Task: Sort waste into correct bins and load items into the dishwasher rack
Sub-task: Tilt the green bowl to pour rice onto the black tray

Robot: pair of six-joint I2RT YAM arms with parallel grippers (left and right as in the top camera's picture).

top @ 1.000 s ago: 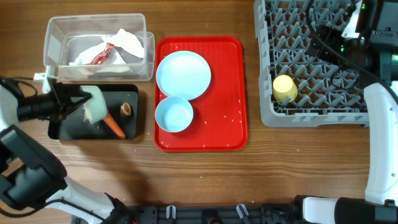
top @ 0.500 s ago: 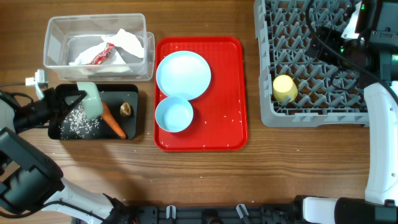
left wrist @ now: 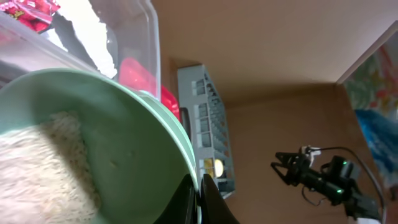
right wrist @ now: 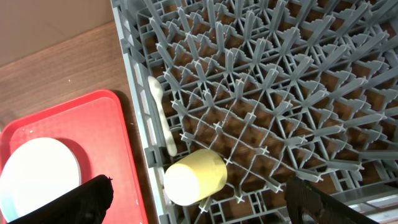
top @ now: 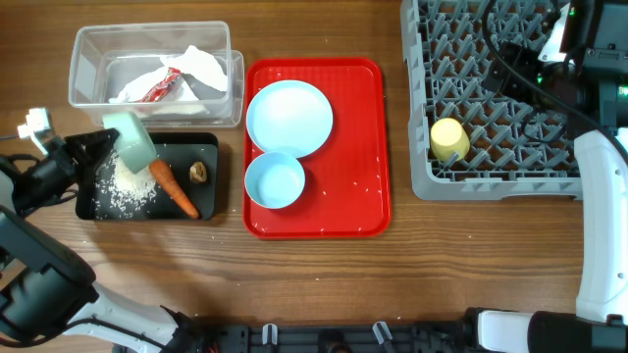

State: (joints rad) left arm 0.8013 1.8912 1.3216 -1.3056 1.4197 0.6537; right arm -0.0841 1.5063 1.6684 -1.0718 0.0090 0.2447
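Note:
The robot's left gripper will next swing to the right in the overhead view, level the rim of the pale green bowl, lower the bowl and release it beside the light blue bowl, where the space is bare.
My left gripper (top: 101, 152) is shut on the rim of the pale green bowl (top: 130, 140), which is tipped over the black tray (top: 206, 201). In the left wrist view my left gripper (left wrist: 199, 200) pinches that rim, and white rice (left wrist: 37, 165) still lies inside the bowl (left wrist: 118, 143). A pile of rice (top: 126, 188), the carrot (top: 173, 188) and a brown lump (top: 199, 173) lie in the black tray. The clear tub (top: 86, 44) holds tissue (top: 203, 65) and the red wrapper (top: 157, 90). My right gripper (right wrist: 199, 196) stands open above the yellow cup (right wrist: 194, 176), which lies in the grey rack (top: 491, 59).
A red serving tray (top: 368, 147) in the middle carries the light blue plate (top: 288, 116), the light blue bowl (top: 275, 181) and scattered rice grains. A pale utensil (right wrist: 160, 118) lies along the rack's left edge. The right arm (top: 599, 226) runs down the right side.
The green bowl has tipped and shifted back-left toward the tub, and rice has spilled from it onto the black tray. The right arm has not moved.

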